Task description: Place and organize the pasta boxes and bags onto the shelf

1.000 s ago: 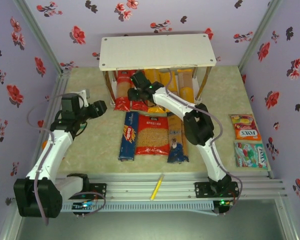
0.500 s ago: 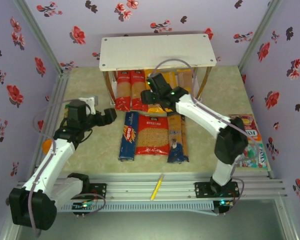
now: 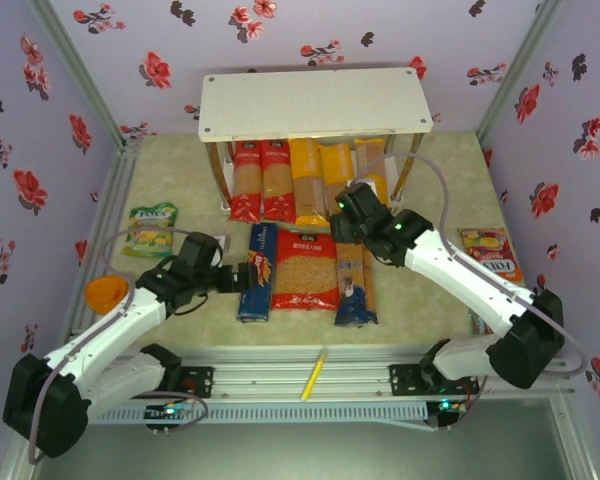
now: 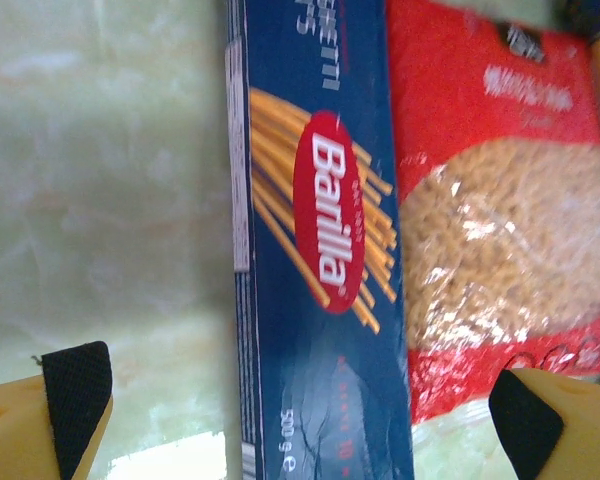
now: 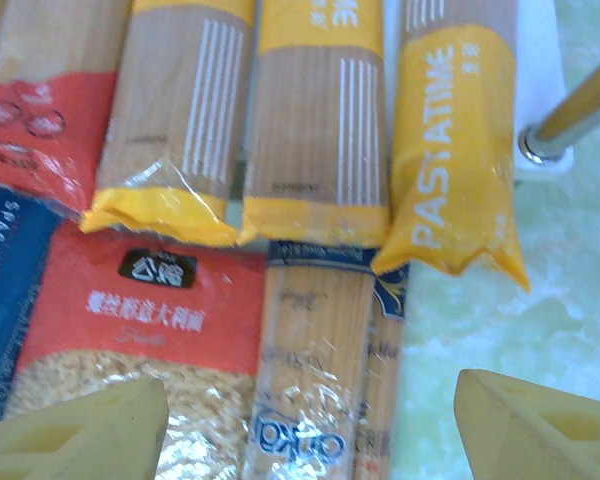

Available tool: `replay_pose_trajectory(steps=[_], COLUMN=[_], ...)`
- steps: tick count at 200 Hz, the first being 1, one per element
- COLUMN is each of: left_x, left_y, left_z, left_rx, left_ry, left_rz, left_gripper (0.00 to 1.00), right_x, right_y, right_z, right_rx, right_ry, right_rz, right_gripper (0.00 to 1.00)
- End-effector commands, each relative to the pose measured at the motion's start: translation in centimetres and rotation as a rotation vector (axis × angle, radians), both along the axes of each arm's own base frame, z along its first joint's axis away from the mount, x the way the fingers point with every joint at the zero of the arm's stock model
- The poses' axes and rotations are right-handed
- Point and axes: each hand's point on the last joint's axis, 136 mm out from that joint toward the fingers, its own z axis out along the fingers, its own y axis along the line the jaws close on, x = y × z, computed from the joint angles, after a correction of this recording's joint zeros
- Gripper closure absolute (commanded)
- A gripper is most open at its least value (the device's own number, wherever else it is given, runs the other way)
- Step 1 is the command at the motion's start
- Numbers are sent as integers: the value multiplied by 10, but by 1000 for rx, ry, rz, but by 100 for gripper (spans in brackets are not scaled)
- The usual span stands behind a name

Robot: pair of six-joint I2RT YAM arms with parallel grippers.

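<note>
My right gripper should move back and down onto the near half of the upper blue-ended bag, because that bag partly covers the other one.
The white shelf (image 3: 315, 100) stands at the back. On its lower tier lie two red-ended spaghetti bags (image 3: 261, 182) and three yellow ones (image 3: 338, 172), the yellow ones also close up (image 5: 320, 120). In front lie the dark-blue box (image 3: 255, 272) (image 4: 325, 250), the wide red bag (image 3: 303, 268) (image 4: 500, 200) and the blue-ended bags (image 3: 352, 285) (image 5: 325, 390). My left gripper (image 3: 245, 275) (image 4: 300, 410) is open, straddling the box's near end. My right gripper (image 3: 352, 215) (image 5: 310, 435) is open above the far end of the blue-ended bags.
Sweets packets lie at the left (image 3: 152, 228) and at the right (image 3: 490, 255). An orange object (image 3: 105, 293) sits by the left wall. A yellow pen (image 3: 313, 375) rests on the front rail. A gold-brown shelf post (image 5: 570, 110) stands beside the rightmost yellow bag.
My left arm swung from the left side over to the blue box and its jaws opened wide. My right gripper drew back out of the lower tier toward the blue-ended bags, jaws widening.
</note>
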Motion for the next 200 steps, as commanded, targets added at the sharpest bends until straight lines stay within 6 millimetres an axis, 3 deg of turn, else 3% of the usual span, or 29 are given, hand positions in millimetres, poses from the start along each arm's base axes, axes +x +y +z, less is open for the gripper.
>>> replay_pose_trajectory(steps=[1,29,57,97,135,200], left_x=[-5,-5,-1,1,3,7], left_y=[2,-6,-10,-15,-19,-22], left_z=[-13,-22,-28,-42,-41,-42], left_rx=[55,89,79,83,72,61], left_ry=[44,72,80,119,118,108], left_rz=[33,13,32,32,32,30], left_gripper=[0,0,0,0,0,0], right_x=[-12,-29,-56,-88,-92,-95], right_y=[-17,-30,-37,-22,-1,8], right_z=[-2,-13,-39,-84,-113,-149], right_rx=[-20,-44,-48,4,49,7], right_ry=[11,75,167,300,368,474], right_rz=[-51,-76,-86,-75,-55,-74], right_gripper=[22,22,22,22,22,25])
